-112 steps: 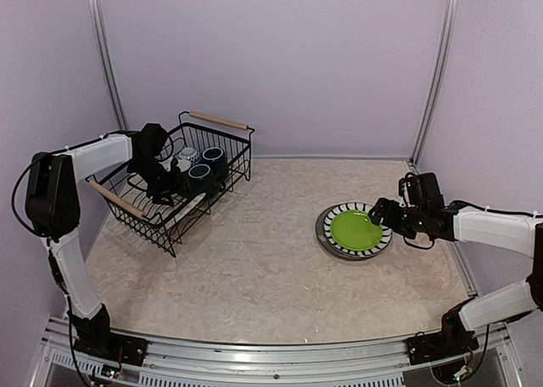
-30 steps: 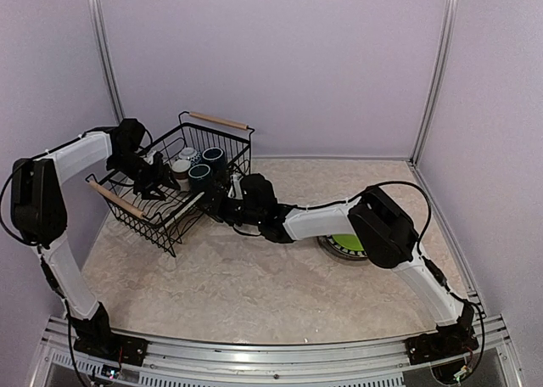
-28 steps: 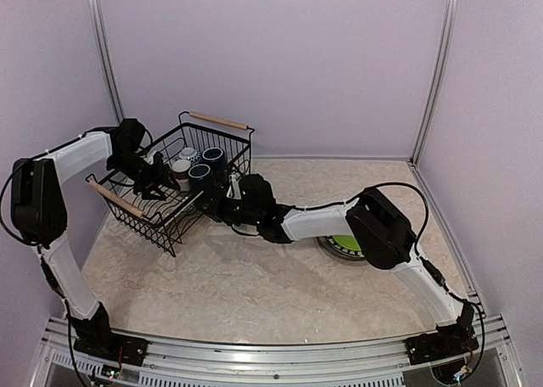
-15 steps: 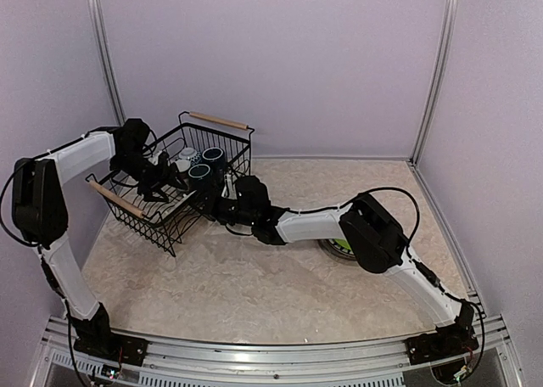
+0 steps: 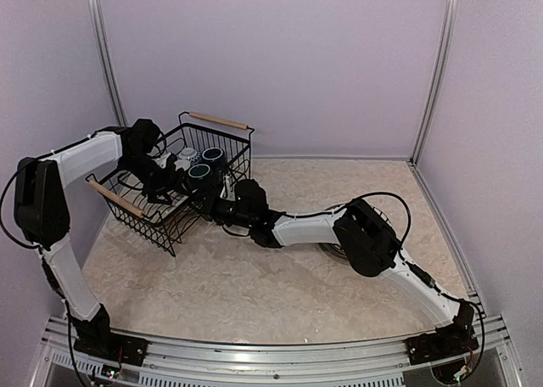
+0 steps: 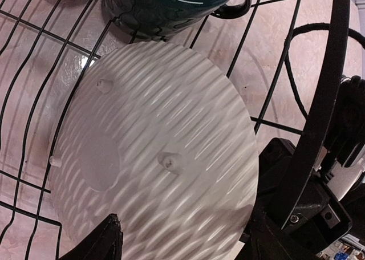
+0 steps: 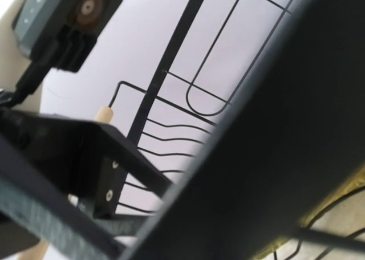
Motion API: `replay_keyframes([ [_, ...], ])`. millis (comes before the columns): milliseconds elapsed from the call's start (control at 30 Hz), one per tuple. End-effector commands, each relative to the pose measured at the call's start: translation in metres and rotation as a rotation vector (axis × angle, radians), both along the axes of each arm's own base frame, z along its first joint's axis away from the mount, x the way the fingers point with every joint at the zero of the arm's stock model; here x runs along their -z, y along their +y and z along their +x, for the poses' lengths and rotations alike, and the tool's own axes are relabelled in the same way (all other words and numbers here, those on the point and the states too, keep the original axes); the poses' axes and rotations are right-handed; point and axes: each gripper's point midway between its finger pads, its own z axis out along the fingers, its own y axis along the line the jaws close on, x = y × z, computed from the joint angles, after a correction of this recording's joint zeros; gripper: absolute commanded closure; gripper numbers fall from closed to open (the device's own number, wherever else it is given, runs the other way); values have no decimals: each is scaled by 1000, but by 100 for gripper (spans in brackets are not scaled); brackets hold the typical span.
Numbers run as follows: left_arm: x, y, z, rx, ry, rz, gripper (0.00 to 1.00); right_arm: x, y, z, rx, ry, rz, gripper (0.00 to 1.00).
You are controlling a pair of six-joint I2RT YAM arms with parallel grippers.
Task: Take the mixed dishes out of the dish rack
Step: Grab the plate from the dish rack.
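My left gripper shifts slightly toward the left in its wrist view next and closes on the ribbed dish's near edge (image 6: 181, 250). Its open fingers already are on either side of that edge.
The dish rack (image 5: 219, 120) is a black wire basket with wooden handles at the left. Inside it stand a dark green mug (image 5: 200, 173), a dark blue mug (image 5: 213, 156) and a pale cup (image 5: 182, 159). My left gripper (image 5: 165, 183) reaches into the rack. In the left wrist view it is open (image 6: 188, 243), one fingertip at each side of a pale ribbed round dish (image 6: 159, 157) lying on the wires below the green mug (image 6: 171, 9). My right gripper (image 5: 222, 207) is stretched across to the rack's right side. It is shut, and I cannot tell what it touches.
The edge of a plate stack (image 5: 333, 250) shows on the table behind the right arm's elbow. The right gripper's body (image 6: 319, 208) sits just outside the rack's rim wire (image 6: 328, 100). A close dark shape fills the right wrist view, with rack wires (image 7: 171, 140) behind it.
The left gripper moved right and deeper into the rack toward the mugs, and its jaws widened. The right arm stretched further left, up against the rack's side.
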Motion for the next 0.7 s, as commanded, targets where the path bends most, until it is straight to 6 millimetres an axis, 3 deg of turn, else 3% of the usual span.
replay_keyframes([
  [0, -9, 4, -2, 18, -36, 62, 27, -3, 5, -5, -16, -6, 32, 98],
  [167, -4, 7, -1, 17, -31, 94, 26, 0, 6, -5, -21, 3, 24, 99],
  [333, 10, 30, -1, -21, -7, 260, 31, -1, 1, -5, 1, -10, -4, 99],
  [667, 2, 46, 6, -76, -52, 315, 44, -18, -24, -7, 50, -55, -83, 97],
])
